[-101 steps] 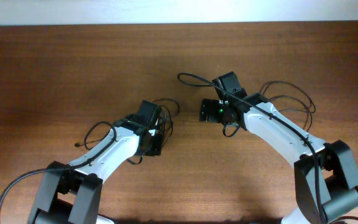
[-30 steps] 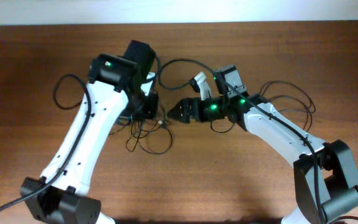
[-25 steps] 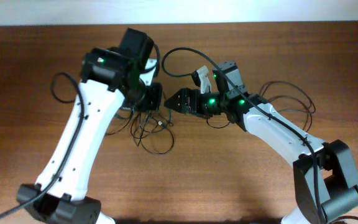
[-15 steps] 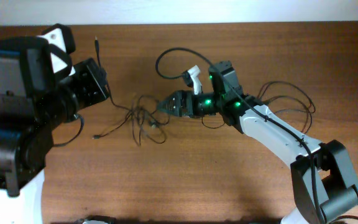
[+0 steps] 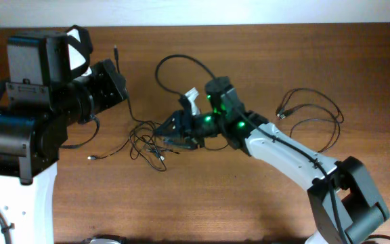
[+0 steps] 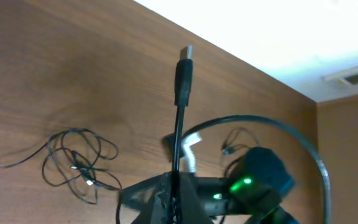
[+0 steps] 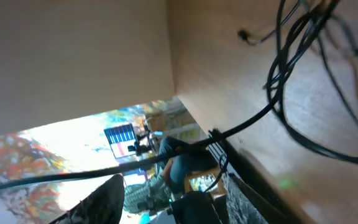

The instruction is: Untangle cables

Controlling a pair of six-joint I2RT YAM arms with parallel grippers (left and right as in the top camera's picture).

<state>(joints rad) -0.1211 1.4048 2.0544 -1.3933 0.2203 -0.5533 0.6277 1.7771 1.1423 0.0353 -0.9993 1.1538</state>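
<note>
Next I will lower my left gripper partway, still well above the table, outward of the tangle, and release the thin cable clear of the loops.
The cables form a loose black tangle [image 5: 151, 141] on the brown table [image 5: 249, 203], also seen in the left wrist view as a tangle [image 6: 79, 165]. My left gripper [image 5: 119, 85] is raised high at the left and shut on one thin cable. That cable's plug [image 6: 185, 56] sticks up past the shut left gripper [image 6: 178, 199], and the strand trails down to the tangle. My right gripper [image 5: 170, 133] hovers well above the tangle's right edge. In the right wrist view the right gripper [image 7: 173, 193] has its jaws apart, with a cable strand [image 7: 166, 154] crossing the gap.
More thin cable loops [image 5: 313, 112] with a small plug [image 5: 281, 115] lie at the right, behind the right arm. The right arm's own thicker cable [image 5: 181, 62] arcs above the tangle. The table's far edge meets a white wall [image 5: 195, 12].
The left arm rose and swung left with its cable, drawing a strand out of the tangle. The right gripper moved left and down toward the tangle, and its jaws narrowed.
</note>
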